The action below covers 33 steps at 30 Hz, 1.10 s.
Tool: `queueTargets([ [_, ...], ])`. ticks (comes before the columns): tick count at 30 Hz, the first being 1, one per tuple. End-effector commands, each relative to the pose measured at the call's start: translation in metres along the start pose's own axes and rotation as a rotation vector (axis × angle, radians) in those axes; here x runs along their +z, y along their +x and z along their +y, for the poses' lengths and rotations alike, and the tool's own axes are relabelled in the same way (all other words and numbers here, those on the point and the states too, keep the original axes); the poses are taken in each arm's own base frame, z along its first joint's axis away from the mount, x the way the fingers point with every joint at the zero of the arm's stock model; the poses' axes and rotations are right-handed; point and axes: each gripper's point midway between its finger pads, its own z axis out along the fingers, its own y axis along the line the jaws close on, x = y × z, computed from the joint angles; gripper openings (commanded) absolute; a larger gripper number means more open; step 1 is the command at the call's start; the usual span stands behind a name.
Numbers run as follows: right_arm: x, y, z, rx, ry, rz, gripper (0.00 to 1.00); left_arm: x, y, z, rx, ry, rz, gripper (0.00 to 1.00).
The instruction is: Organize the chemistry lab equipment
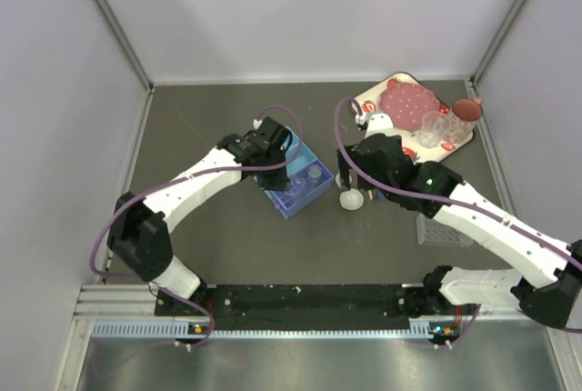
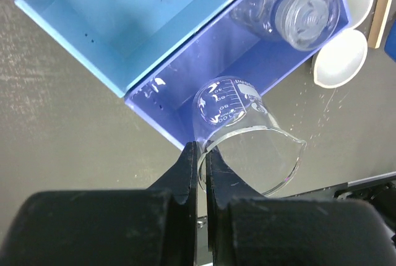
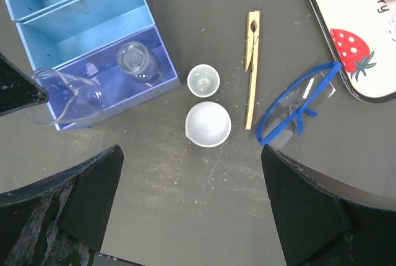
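My left gripper lowers the tilted beaker into the empty end of the organizer box's purple section (image 1: 290, 196) (image 2: 190, 100) next.
My left gripper (image 2: 201, 148) is shut on the rim of a clear glass beaker (image 2: 247, 136), which hangs tilted over the purple compartment of a blue organizer box (image 2: 124, 31). A small glass flask (image 2: 297, 9) lies in that same compartment. My right gripper (image 3: 190, 151) stands open above bare table, with nothing between its fingers. Just beyond it are a white dish (image 3: 208, 124) and a smaller white cup (image 3: 203, 80). Thin wooden tongs (image 3: 252, 68) and blue safety glasses (image 3: 297, 105) lie to their right. From above, the organizer box (image 1: 296, 182) sits mid-table between the two arms.
The strawberry-print tray (image 1: 414, 118) with a pink plate and glasses fills the back right corner. A clear well rack (image 1: 443, 230) stands beside the right arm near the front. Grey walls close in the table on three sides.
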Motion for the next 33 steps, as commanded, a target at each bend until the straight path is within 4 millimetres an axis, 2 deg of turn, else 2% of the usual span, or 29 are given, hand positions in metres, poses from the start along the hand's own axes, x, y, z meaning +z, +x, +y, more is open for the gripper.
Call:
queueTargets([
  [1,-0.006,-0.006,-0.007,0.024,0.009,-0.03,0.95,0.001,-0.021,-0.013,0.016,0.021,-0.06,0.0],
  [8,-0.004,-0.003,-0.005,0.02,0.005,-0.019,0.95,0.025,-0.025,0.002,0.022,-0.077,-0.068,0.0],
  [16,0.0,0.003,-0.004,0.015,0.007,-0.001,0.95,0.04,-0.021,0.008,0.026,-0.11,-0.048,0.0],
  [21,0.009,0.015,-0.008,0.01,0.039,0.029,0.95,0.047,-0.017,0.011,0.038,-0.119,-0.028,0.0],
  [24,0.016,0.025,-0.011,0.014,0.054,0.061,0.95,0.05,-0.015,0.011,0.043,-0.117,-0.021,0.13],
  [29,0.024,0.039,-0.019,0.027,0.073,0.098,0.95,0.052,-0.014,0.01,0.05,-0.109,-0.013,0.23],
  [33,0.03,0.045,-0.028,0.043,0.104,0.115,0.95,0.055,-0.011,0.009,0.05,-0.102,-0.001,0.25],
])
